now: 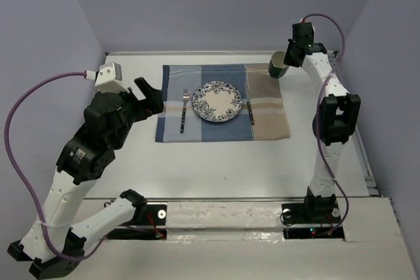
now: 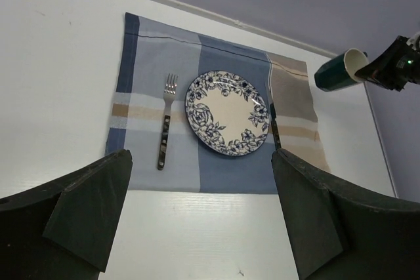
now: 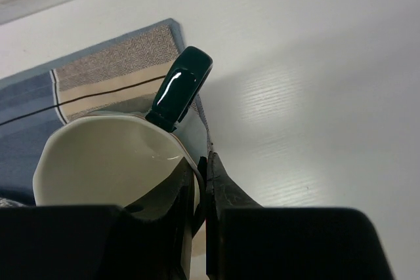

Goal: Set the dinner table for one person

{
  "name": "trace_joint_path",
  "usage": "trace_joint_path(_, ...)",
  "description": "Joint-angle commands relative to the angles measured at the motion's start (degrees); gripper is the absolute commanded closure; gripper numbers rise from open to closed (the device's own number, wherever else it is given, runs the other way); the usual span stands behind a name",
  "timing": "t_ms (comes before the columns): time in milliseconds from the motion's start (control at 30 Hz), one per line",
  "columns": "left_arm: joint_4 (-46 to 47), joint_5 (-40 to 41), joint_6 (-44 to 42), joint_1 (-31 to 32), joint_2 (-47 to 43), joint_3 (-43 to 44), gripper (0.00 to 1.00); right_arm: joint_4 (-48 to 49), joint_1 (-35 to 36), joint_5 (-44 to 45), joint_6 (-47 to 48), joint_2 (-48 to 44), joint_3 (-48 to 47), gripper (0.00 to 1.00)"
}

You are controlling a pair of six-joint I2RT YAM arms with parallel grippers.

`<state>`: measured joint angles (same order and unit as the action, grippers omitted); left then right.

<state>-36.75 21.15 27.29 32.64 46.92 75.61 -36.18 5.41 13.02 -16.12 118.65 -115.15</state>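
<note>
My right gripper lowers and moves slightly toward the plate next, onto the placemat's far tan corner beyond the knife, since the cloth is empty there.
A blue-and-tan striped placemat lies on the off-white dinner table. On it sit a blue floral plate, a fork to its left and a knife to its right. My right gripper is shut on the rim of a dark green mug with a cream inside, held tilted above the placemat's far right corner. My left gripper is open and empty, just left of the placemat. The left wrist view shows the plate, fork and mug.
A metal rail runs along the table's near edge between the arm bases. Walls close the table on the left, back and right. Bare tabletop lies in front of the placemat.
</note>
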Motion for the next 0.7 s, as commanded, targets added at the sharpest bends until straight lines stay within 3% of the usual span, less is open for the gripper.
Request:
trace_joint_path(0,5.64,0.47,-0.75,-0.04,2.03,-0.99,0.01,-0.99,-1.18,-5.36,1.71,4.46,-10.52,1.00)
trace_joint_path(667,7.13,0.47,-1.45,-0.04,6.70,-1.87,0.01,-3.80,-1.72,-10.73,-1.02,17.67,-22.13,1.00)
